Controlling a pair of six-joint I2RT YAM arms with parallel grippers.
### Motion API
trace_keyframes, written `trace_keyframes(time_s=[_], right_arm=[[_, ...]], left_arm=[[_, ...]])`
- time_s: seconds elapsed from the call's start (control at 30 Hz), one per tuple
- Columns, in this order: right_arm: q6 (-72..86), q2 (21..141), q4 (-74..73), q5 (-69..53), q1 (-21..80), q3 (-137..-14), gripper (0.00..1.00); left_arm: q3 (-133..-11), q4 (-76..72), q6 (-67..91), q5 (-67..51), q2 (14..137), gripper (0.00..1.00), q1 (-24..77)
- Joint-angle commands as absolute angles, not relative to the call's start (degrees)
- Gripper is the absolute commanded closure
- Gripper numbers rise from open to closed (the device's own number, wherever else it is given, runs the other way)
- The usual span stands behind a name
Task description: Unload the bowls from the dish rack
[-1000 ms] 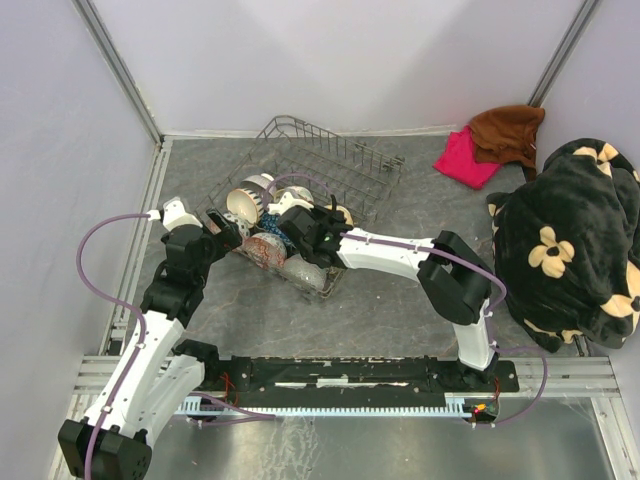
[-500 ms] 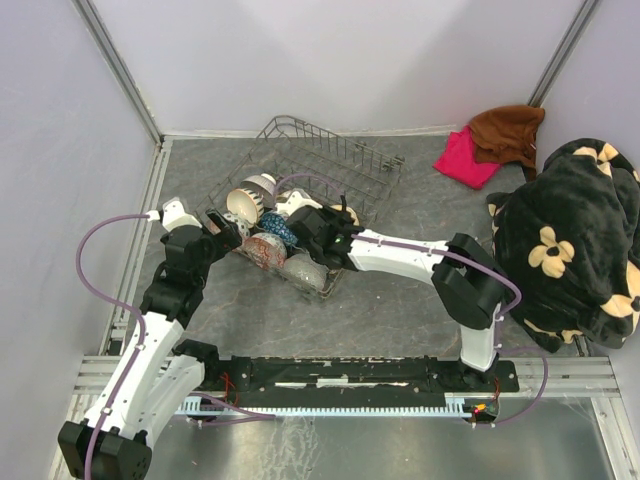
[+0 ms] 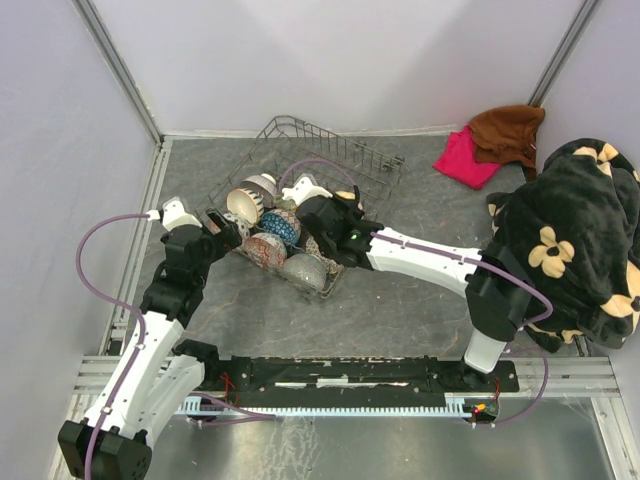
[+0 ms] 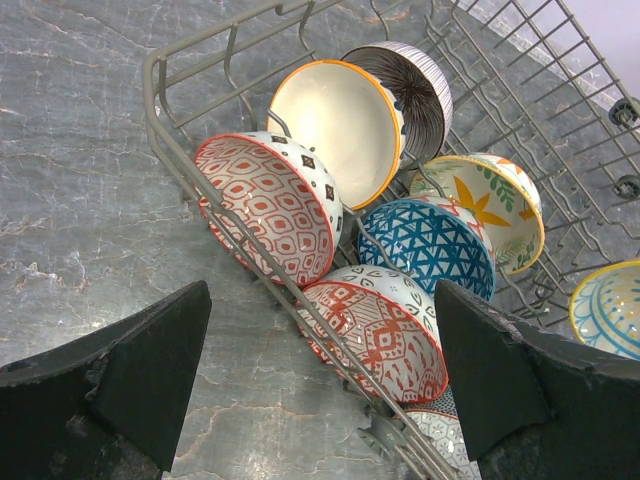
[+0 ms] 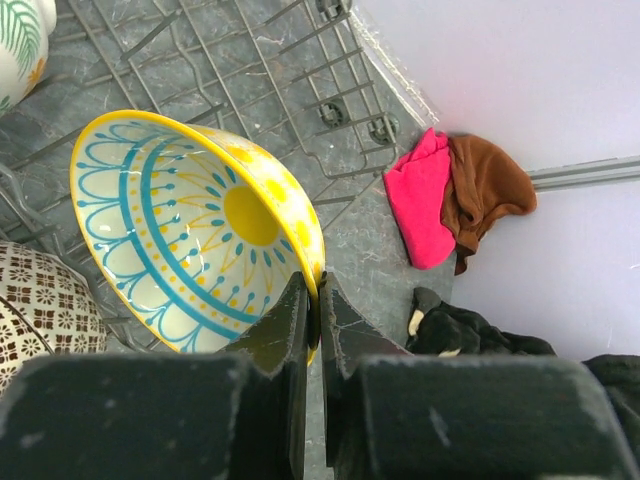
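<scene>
I should move my right gripper right in the top view, then down, and release the yellow bowl on the empty tabletop beside the pink cloth.
The grey wire dish rack [image 3: 335, 150] lies at the back left of the table, with several patterned bowls along its near side. My right gripper [image 5: 316, 290] is shut on the rim of a yellow bowl with blue lines [image 5: 190, 230] and holds it tilted over the rack's wires. From above, the right gripper [image 3: 332, 215] hangs over the rack's right side. My left gripper [image 4: 320, 300] stands open just outside the rack's near rim [image 4: 160, 110]. It faces a red-patterned bowl [image 4: 265, 205], a second red one [image 4: 385, 335], a blue bowl [image 4: 425, 245] and a cream bowl [image 4: 335, 125].
A pink cloth [image 3: 466, 158] and a brown cloth [image 3: 508, 132] lie at the back right. A black blanket with cream flowers [image 3: 575, 240] fills the right side. Walls close in the left and the back.
My right arm has swung to the right and back with the yellow bowl, uncovering the bowls at the rack's near side. The left arm has not moved.
</scene>
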State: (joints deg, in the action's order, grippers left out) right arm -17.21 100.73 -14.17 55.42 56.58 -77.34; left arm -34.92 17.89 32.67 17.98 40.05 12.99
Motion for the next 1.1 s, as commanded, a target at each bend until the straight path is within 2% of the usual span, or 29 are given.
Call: trace_keyframes(time_s=[0.0, 0.2, 0.47, 0.77, 1.07], right_arm=[[-16.93, 95.66, -11.56, 58.3, 55.64, -81.63, 0.99], [-11.68, 91.95, -17.33, 54.61, 48.92, -85.94, 0.99], [2.38, 89.23, -33.13, 43.56, 29.08, -93.56, 0.99], [13.99, 92.84, -41.44, 20.39, 7.41, -96.89, 0.99], [18.34, 101.25, -38.91, 9.77, 0.97, -95.79, 0.99]], left_arm=[[-38.5, 16.78, 32.98, 18.83, 40.83, 0.01, 13.25], [-41.34, 17.37, 32.72, 18.38, 42.04, 0.01, 13.23], [-43.75, 18.34, 32.51, 17.59, 42.36, 0.01, 13.19], [-43.78, 18.3, 32.94, 15.89, 42.45, 0.01, 13.18], [-43.09, 17.67, 33.26, 14.7, 42.97, 0.01, 13.19]])
